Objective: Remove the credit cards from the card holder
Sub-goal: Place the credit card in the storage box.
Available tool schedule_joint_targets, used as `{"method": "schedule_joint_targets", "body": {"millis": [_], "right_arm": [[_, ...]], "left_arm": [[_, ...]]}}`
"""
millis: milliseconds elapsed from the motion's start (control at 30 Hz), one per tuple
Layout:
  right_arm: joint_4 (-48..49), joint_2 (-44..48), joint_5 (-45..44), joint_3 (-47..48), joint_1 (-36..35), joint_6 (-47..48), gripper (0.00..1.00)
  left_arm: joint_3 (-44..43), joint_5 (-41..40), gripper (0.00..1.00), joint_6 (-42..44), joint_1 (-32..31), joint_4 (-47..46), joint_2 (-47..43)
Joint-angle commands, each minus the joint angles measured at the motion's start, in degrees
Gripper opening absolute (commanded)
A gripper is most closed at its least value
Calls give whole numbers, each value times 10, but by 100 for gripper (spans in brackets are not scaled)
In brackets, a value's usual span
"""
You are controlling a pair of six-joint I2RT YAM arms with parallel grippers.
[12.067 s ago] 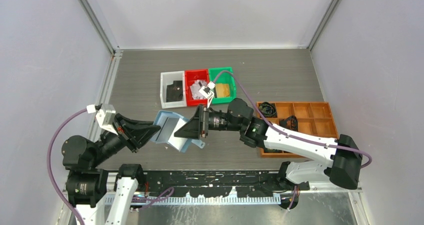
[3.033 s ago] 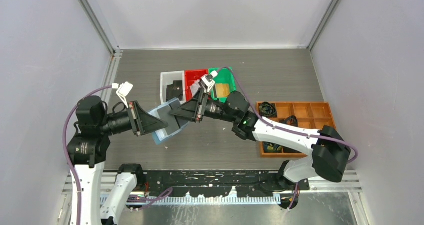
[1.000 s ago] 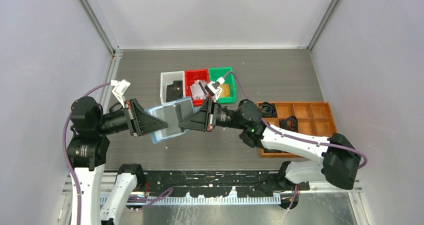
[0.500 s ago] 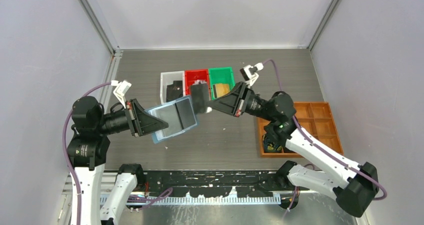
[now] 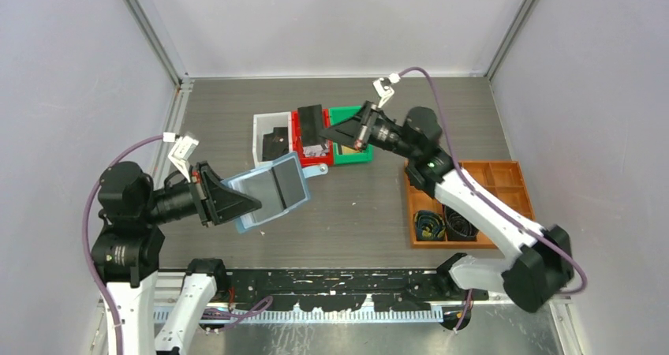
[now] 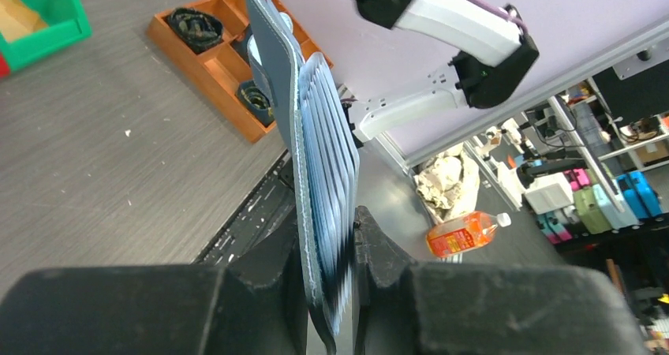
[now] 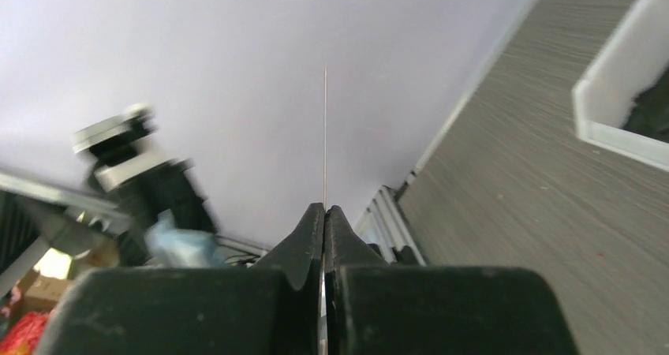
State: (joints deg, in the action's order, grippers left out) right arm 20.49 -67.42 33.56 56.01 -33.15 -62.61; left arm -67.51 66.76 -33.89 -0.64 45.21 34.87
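I will next move my right gripper across, lower and release, as the white bin holding a black card (image 7: pixel 652 110) is below and left in the top view.
The blue card holder (image 5: pixel 264 189) hangs open above the table, and my left gripper (image 5: pixel 246 203) is shut on its lower left edge. In the left wrist view the card holder (image 6: pixel 315 134) stands edge-on, pinched in the left gripper (image 6: pixel 325 230). A dark credit card (image 5: pixel 289 184) still sits in its right half. My right gripper (image 5: pixel 330 132) is shut on a black credit card (image 5: pixel 312 121), which it holds over the red bin (image 5: pixel 303 151). That card shows in the right wrist view only as a thin line (image 7: pixel 325 134) rising from the right gripper (image 7: pixel 324 211).
A white bin (image 5: pixel 263 126) with a black card in it, the red bin and a green bin (image 5: pixel 353 155) stand in a row at the back. An orange wooden tray (image 5: pixel 481 189) with coiled black cables lies at the right, under the right arm.
My right gripper pulled the black card out of the card holder and carried it back and right, over the bins. The left arm drew the holder slightly nearer and higher.
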Motion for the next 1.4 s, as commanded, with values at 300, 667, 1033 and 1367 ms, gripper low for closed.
{"method": "schedule_joint_targets", "body": {"millis": [300,667,1033,1367], "right_arm": [[-152,-401,-171,296,-69,131,1],[-200,-606,-281,496,-85,112,1],[-217,-627,-293,515,-101,128,8],[-239,-594,-286,502,-102,159,20]], "left_arm": [[-63,2,0,38,1,-13,-54],[-44,54,0,-22,1,-108,-74],[-5,73,0,-115,1,-240,-88],[-15,61,0,-124,1,-239,-83]]}}
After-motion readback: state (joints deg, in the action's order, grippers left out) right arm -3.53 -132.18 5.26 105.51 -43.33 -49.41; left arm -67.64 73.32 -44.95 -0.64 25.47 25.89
